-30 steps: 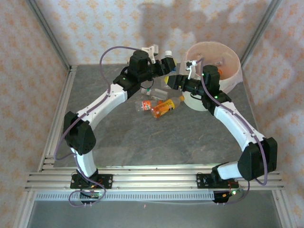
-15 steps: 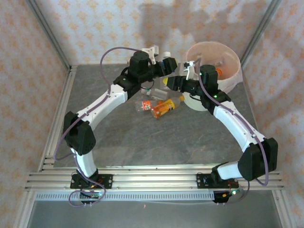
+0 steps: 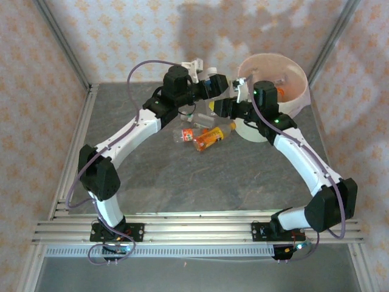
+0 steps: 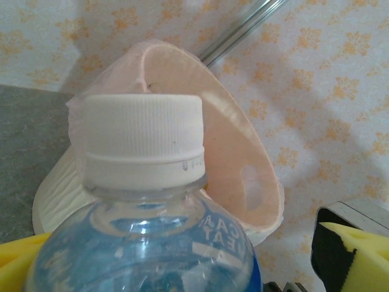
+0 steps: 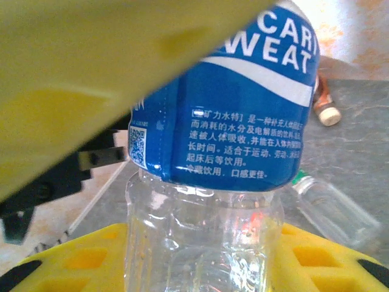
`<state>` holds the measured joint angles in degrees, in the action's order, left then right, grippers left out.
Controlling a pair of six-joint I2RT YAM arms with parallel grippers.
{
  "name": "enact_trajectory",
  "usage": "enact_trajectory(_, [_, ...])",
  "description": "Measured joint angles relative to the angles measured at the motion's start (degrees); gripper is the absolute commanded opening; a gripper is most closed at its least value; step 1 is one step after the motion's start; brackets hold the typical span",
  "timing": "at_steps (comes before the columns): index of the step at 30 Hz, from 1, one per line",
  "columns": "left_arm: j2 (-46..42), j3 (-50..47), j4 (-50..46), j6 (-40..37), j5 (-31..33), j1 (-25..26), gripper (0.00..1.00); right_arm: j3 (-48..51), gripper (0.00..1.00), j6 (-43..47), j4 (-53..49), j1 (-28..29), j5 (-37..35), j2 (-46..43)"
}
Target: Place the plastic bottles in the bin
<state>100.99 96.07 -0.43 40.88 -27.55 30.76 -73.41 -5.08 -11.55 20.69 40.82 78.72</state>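
Next, my right gripper swings the bottle over the bin's opening (image 3: 279, 73) and releases it there, since my left gripper already stands open around the bottle.
A clear plastic bottle (image 5: 231, 121) with a blue label and a white cap (image 4: 143, 140) is held in the air left of the bin (image 3: 273, 85). My right gripper (image 5: 203, 261) is shut on its clear lower end, a yellow pad (image 5: 67, 261) on each side. My left gripper (image 4: 182, 261) is open around the bottle's upper part, and its right finger (image 4: 355, 255) stands clear of the plastic. The cream bin (image 4: 237, 158) lies just beyond the cap. In the top view both grippers, left (image 3: 216, 82) and right (image 3: 222, 107), meet at the back of the table.
More bottles lie on the grey table below the grippers: an orange one (image 3: 208, 138), a clear one with a red label (image 3: 185, 134), a clear one (image 5: 334, 207) and a brown one (image 5: 325, 103). An orange bottle (image 3: 285, 91) lies inside the bin. Patterned walls close in the back and sides.
My left gripper's jaws have spread open around the bottle. My right gripper has shifted slightly left and closed on the bottle's lower end.
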Motion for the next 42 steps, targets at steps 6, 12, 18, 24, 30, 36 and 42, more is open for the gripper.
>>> enact_trajectory(6, [-9.7,-6.3,-0.8,0.7,8.9,-2.3,1.0,-5.1,0.33,3.6,-6.5,-4.2,-4.5,-0.2])
enact_trajectory(12, [-16.5,-10.0,-3.7,-0.4,17.1,-2.6,1.0,-15.0,0.33,5.4,-12.0,-10.7,-7.5,1.4])
enact_trajectory(18, [-16.9,-11.8,-8.5,-1.4,21.9,-2.7,1.0,-27.0,0.33,5.8,-16.5,-16.8,-11.1,8.3])
enact_trajectory(24, [-16.9,-12.7,-12.3,-1.8,24.0,-2.7,1.0,-32.8,0.37,6.2,-25.1,-20.5,-14.6,16.4])
enact_trajectory(30, [-16.9,-12.7,-13.3,-1.8,25.0,-2.8,1.0,-40.8,0.86,8.6,-37.4,-21.4,-21.0,23.0])
enact_trajectory(36, [-16.9,-13.0,-13.8,-1.7,25.1,-3.3,1.0,-42.2,0.99,8.5,-40.0,-21.4,-28.7,23.3])
enact_trajectory(42, [-16.8,-13.0,-14.4,-1.3,25.1,-3.8,1.0,-38.4,0.99,8.1,-37.6,-21.5,-30.5,19.6])
